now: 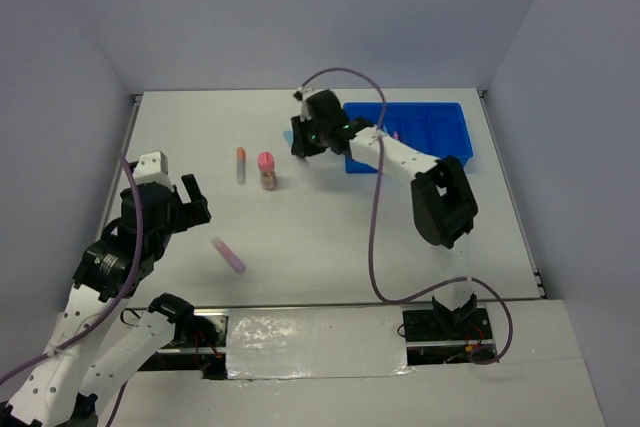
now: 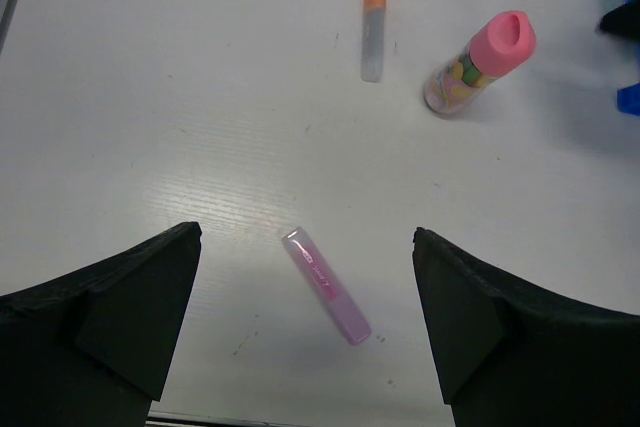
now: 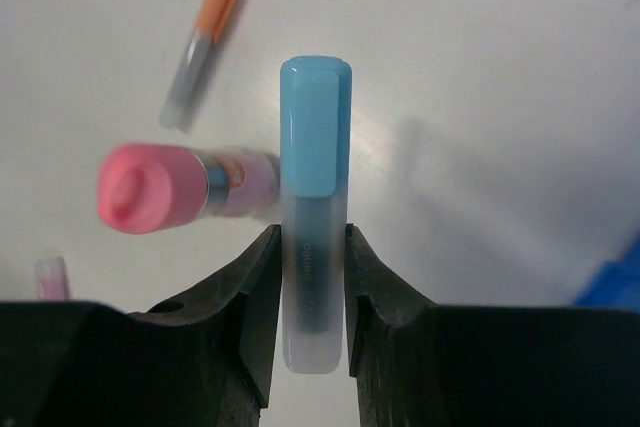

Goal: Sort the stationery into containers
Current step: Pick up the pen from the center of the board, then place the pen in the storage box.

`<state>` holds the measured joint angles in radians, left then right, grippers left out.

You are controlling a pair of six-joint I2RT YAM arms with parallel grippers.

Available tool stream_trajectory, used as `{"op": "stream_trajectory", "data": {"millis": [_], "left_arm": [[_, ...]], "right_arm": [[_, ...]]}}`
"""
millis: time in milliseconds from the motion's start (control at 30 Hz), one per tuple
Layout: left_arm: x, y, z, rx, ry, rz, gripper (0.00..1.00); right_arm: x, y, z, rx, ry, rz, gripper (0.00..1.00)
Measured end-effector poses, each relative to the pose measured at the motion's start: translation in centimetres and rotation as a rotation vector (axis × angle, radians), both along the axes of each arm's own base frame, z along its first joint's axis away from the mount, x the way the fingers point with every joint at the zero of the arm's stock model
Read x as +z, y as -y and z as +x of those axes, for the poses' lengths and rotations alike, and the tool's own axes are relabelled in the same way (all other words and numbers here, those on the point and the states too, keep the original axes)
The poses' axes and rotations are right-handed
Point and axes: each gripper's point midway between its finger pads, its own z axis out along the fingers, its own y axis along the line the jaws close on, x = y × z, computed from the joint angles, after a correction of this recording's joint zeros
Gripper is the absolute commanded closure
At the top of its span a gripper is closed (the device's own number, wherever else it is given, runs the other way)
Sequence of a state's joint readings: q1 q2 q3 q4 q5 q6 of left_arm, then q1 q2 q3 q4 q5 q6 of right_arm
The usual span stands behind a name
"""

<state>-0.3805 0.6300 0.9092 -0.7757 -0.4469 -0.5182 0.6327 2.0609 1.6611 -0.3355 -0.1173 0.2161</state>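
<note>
I need to move my right gripper to the right in the top view, over the blue tray's empty part [image 1: 422, 131], and release the blue highlighter, because that part lies that way.
My right gripper [image 3: 313, 247] is shut on a blue highlighter [image 3: 313, 197], held above the table just left of the blue tray [image 1: 445, 132]; it shows in the top view [image 1: 303, 137]. My left gripper [image 2: 305, 277] is open and empty above a pink highlighter [image 2: 326, 285], which lies between its fingers on the table and also shows in the top view [image 1: 228, 254]. An orange-capped highlighter [image 1: 240, 164] and a stubby pink-capped tube [image 1: 267, 170] stand or lie mid-table; both show in the left wrist view, the highlighter [image 2: 373, 25] and the tube [image 2: 480, 62].
The blue tray's corner [image 3: 615, 282] shows at the right edge of the right wrist view. White walls enclose the table on the left, back and right. The right arm's cable [image 1: 375, 217] loops over the table's middle right.
</note>
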Motion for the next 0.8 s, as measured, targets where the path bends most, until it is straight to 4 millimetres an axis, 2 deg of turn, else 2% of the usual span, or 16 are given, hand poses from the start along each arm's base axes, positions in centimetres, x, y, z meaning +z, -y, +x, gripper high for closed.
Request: {"op": "stream_trajectory", "data": {"millis": [67, 133, 200, 267, 300, 400, 500, 567, 633, 733, 800], "left_arm": [[0.1, 0.0, -0.1, -0.001, 0.007, -0.003, 0.01], [0.3, 0.0, -0.1, -0.002, 0.014, -0.006, 0.01], [0.4, 0.0, -0.1, -0.008, 0.021, -0.003, 0.01], [0.5, 0.0, -0.1, -0.015, 0.027, -0.001, 0.01], [0.5, 0.1, -0.1, -0.017, 0.029, -0.001, 0.01], [0.3, 0.3, 0.0, -0.027, 0.027, -0.006, 0.01], [0.3, 0.4, 0.0, -0.032, 0.028, -0.009, 0.01], [0.4, 0.5, 0.0, -0.034, 0.031, -0.011, 0.01], [0.5, 0.5, 0.0, -0.039, 0.035, -0.015, 0.01], [0.8, 0.7, -0.1, -0.049, 0.051, -0.025, 0.01], [0.9, 0.7, -0.2, -0.052, 0.058, -0.029, 0.01]], "right_arm": [[4.7, 1.9, 1.7, -0.021, 0.082, 0.062, 1.00], [8.9, 5.5, 3.8, -0.085, 0.171, 0.092, 1.00], [12.3, 10.8, 6.2, -0.194, 0.257, 0.085, 1.00], [14.0, 16.7, 8.4, -0.325, 0.316, 0.041, 1.00], [14.1, 19.5, 9.3, -0.387, 0.330, 0.013, 1.00], [12.2, 27.3, 11.5, -0.566, 0.316, -0.079, 0.99], [7.9, 32.9, 12.8, -0.684, 0.242, -0.155, 0.97], [4.6, 35.0, 13.1, -0.716, 0.179, -0.192, 0.97], [2.0, 36.0, 12.9, -0.727, 0.123, -0.216, 0.96], [0.0, 36.3, 12.5, -0.727, 0.078, -0.231, 0.94], [-0.4, 36.2, 12.3, -0.727, 0.072, -0.229, 0.90]]}}
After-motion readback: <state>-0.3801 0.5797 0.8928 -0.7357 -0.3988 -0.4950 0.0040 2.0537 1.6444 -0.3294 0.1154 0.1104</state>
